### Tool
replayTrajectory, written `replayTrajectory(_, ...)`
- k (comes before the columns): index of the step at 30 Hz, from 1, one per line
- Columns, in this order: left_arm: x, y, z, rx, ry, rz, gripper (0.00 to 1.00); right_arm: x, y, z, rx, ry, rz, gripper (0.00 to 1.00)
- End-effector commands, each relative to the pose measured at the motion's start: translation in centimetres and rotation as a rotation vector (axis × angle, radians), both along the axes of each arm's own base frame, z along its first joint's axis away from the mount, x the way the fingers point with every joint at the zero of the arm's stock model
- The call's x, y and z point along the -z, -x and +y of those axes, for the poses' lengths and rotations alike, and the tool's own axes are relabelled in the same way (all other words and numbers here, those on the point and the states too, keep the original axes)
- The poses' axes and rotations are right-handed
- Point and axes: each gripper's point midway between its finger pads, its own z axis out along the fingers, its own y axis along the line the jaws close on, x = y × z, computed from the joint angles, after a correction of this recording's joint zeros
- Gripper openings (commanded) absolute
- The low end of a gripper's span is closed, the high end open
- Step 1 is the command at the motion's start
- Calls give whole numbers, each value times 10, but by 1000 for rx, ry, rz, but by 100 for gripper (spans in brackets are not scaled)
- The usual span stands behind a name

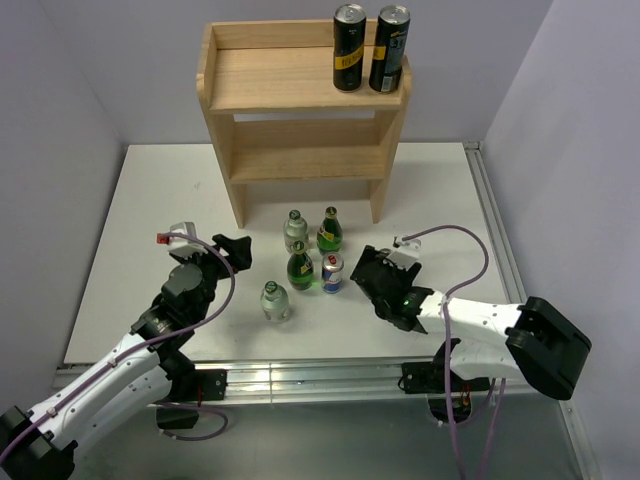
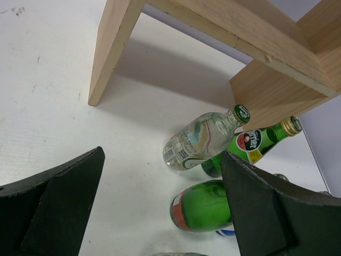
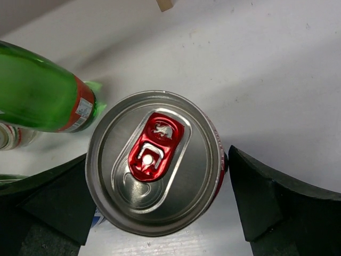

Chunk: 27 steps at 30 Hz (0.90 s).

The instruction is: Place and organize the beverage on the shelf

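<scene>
My spread fingers have the red-tabbed can (image 1: 332, 272) (image 3: 155, 164) lined up between them, but there is still a gap. My right gripper will go lower and move in around the can next.
The light-wood shelf (image 1: 300, 80) stands at the back, with two tall black cans (image 1: 368, 48) on the right of its upper board. In front of it on the table are two clear bottles (image 1: 295, 230) (image 1: 274, 300), two green bottles (image 1: 329, 231) (image 1: 300, 266) and two small cans, one of them at my right gripper. My right gripper (image 1: 362, 268) is open just right of that can. From the right wrist, the red-tabbed can (image 3: 154, 168) sits between the spread fingers (image 3: 266, 202). My left gripper (image 1: 238, 250) is open left of the bottles, with bare table and part of a green bottle in view between its fingers (image 2: 58, 197).
The white table top (image 1: 140, 230) ends in a metal rail (image 1: 300, 378) at the near edge, and grey walls close in on three sides. The shelf's left leg (image 2: 112, 53) stands ahead of the left gripper. A green bottle (image 2: 205, 205) is partly behind the left gripper's right finger.
</scene>
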Motion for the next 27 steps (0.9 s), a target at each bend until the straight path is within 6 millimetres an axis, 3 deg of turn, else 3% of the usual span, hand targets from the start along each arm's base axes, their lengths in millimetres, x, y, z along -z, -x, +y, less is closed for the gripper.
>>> replayTrajectory(1, -12, -2, -3, 0, 58, -47, 97, -3, -8, -7, 87, 0, -81, 100)
replayTrajectory(10, -5, -1, -5, 10, 60, -52, 97, 8, -12, -24, 192, 59, -128, 100)
replayTrajectory(14, -5, -2, -4, 7, 59, -55, 98, 5, -19, -21, 210, 81, -141, 99)
replayTrajectory(18, -5, -3, -4, 4, 56, -51, 98, 14, -23, -20, 221, 126, -122, 97)
replayTrajectory(21, -5, -3, -3, -2, 51, -48, 98, 21, -25, -18, 228, 144, -109, 92)
replayTrajectory(25, -5, -1, -2, 0, 51, -51, 98, 26, -27, -21, 251, 168, -108, 66)
replayTrajectory(27, -5, -1, -1, -2, 49, -53, 98, 26, -29, -21, 256, 180, -109, 59)
